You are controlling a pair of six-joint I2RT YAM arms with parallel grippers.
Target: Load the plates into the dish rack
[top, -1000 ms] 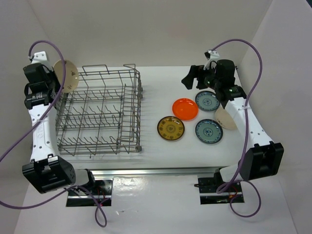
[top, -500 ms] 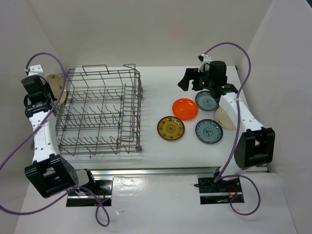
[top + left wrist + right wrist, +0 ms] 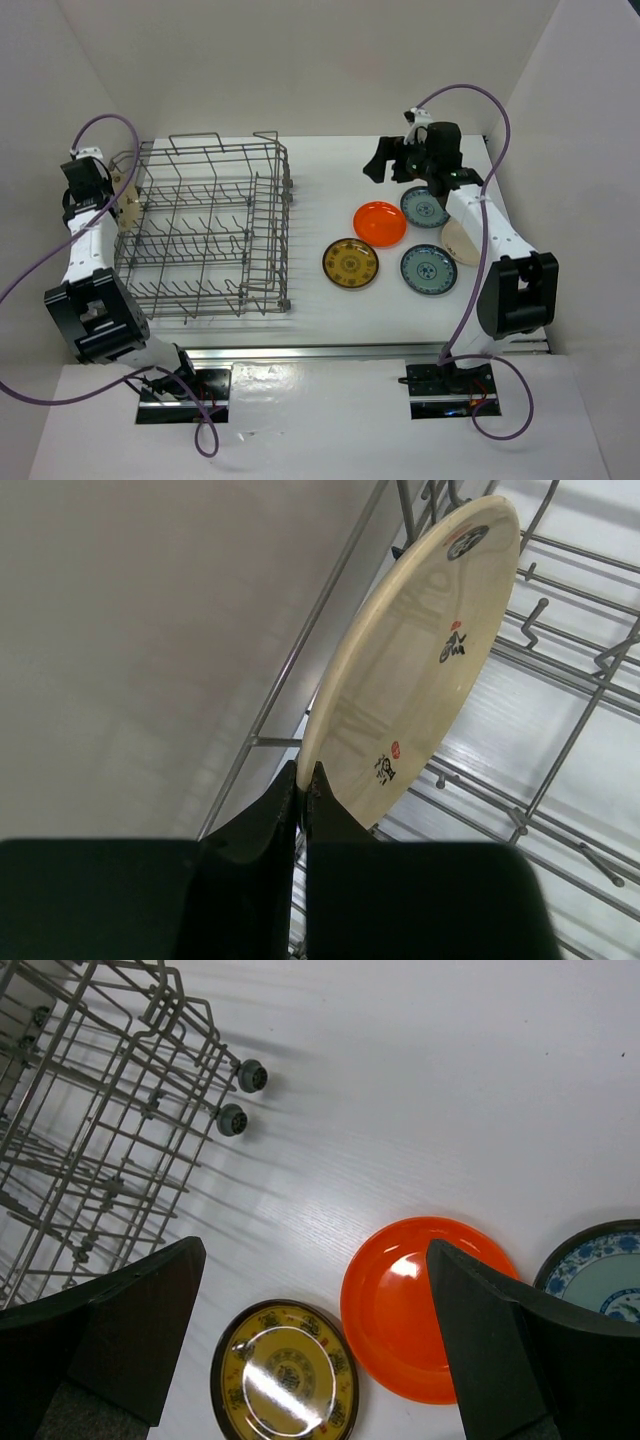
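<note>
The left gripper lowers the cream plate, still on edge above the rack's wires, into the rack's left end next, then lets go of the plate's rim.
My left gripper (image 3: 112, 190) is shut on the rim of a cream plate (image 3: 127, 198). It holds the plate on edge just inside the left wall of the grey wire dish rack (image 3: 283, 215). The left wrist view shows the jaws (image 3: 303, 776) pinching the plate (image 3: 420, 650) above the rack's tines (image 3: 540, 610). My right gripper (image 3: 385, 160) is open and empty, high above the orange plate (image 3: 380, 222). The brown and yellow plate (image 3: 351, 263) and two teal plates (image 3: 427, 207) (image 3: 429, 269) lie flat on the table. In the right wrist view the open gripper (image 3: 315, 1250) frames the orange plate (image 3: 425, 1310) and the brown plate (image 3: 285, 1375).
Another cream plate (image 3: 460, 242) lies partly under my right arm at the table's right edge. The rack's wheeled corner (image 3: 250, 1075) shows in the right wrist view. White walls close in the table on three sides.
My left gripper has carried the cream plate down from above the rack's left rim to inside its left wall. My right gripper has shifted slightly left and back, still open.
</note>
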